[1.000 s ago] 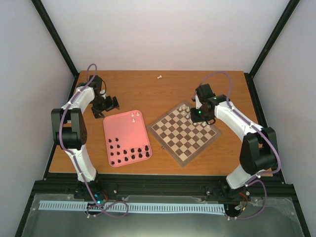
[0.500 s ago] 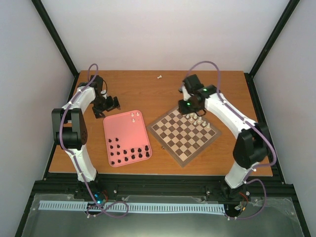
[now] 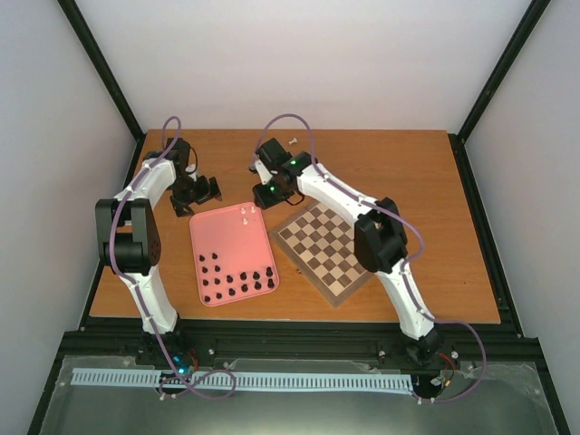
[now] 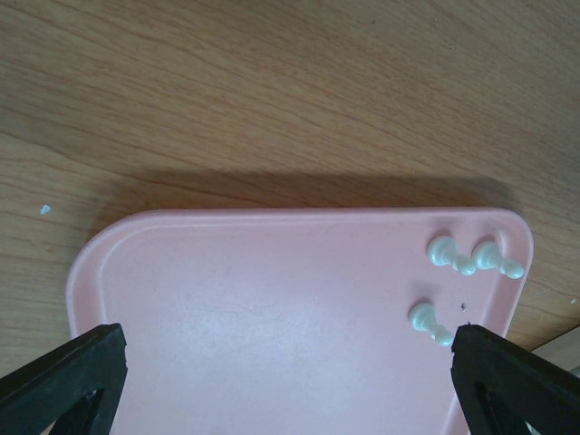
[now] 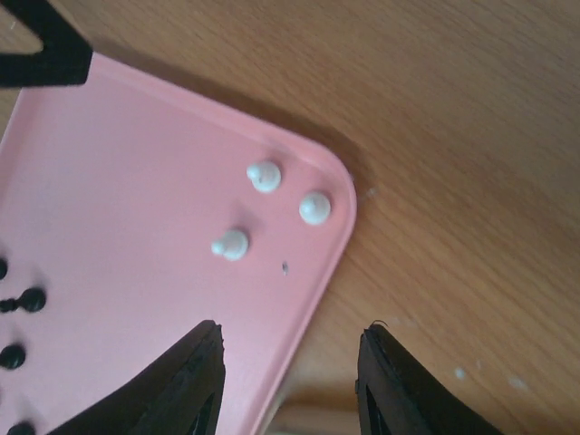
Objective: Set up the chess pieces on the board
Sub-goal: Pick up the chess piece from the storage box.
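The open fingers of my right gripper are still hovering short of the white piece nearest the tray's far corner, so they should go down over the tray's rim onto that piece next.
The pink tray (image 3: 217,237) holds three cream-white chess pieces (image 3: 246,214) at its far right corner and several black pieces (image 3: 237,283) near its front. The board (image 3: 328,252) lies right of the tray; my right arm crosses its far side, and I see no pieces on its visible squares. My right gripper (image 3: 265,194) is open and empty above the tray's far right corner; its view shows the white pieces (image 5: 265,176) just ahead of the open gripper (image 5: 290,381). My left gripper (image 3: 199,193) is open and empty at the tray's far left edge, with the white pieces (image 4: 430,321) in its view.
One white piece (image 3: 294,140) lies alone on the wooden table (image 3: 390,154) near its far edge. Black frame posts rise at the back corners. My two grippers are close together over the tray's far edge.
My right arm has swung left from the board's far corner to the tray's far right corner. It now hides the white pieces seen earlier on the board. The left arm has not moved.
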Motion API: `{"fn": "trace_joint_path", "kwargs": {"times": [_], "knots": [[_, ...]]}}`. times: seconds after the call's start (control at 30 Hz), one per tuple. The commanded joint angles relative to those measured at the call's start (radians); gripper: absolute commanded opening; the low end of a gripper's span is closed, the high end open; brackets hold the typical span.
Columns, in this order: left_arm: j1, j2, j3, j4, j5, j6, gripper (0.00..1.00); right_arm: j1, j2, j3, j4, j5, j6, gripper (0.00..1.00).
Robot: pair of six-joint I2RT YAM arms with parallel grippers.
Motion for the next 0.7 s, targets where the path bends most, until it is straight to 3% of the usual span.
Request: {"fn": "trace_joint_path", "kwargs": {"times": [0.0, 0.23, 0.67], "knots": [[-0.006, -0.005, 0.016, 0.005, 0.016, 0.007, 1.0, 0.013, 0.107, 0.164, -0.026, -0.049, -0.033, 0.42], [-0.009, -0.005, 0.013, 0.007, 0.026, 0.005, 1.0, 0.022, 0.227, 0.271, -0.03, -0.074, -0.042, 0.41], [-0.012, -0.014, -0.002, 0.009, 0.026, 0.005, 1.0, 0.021, 0.314, 0.308, -0.003, -0.092, -0.039, 0.39]]}}
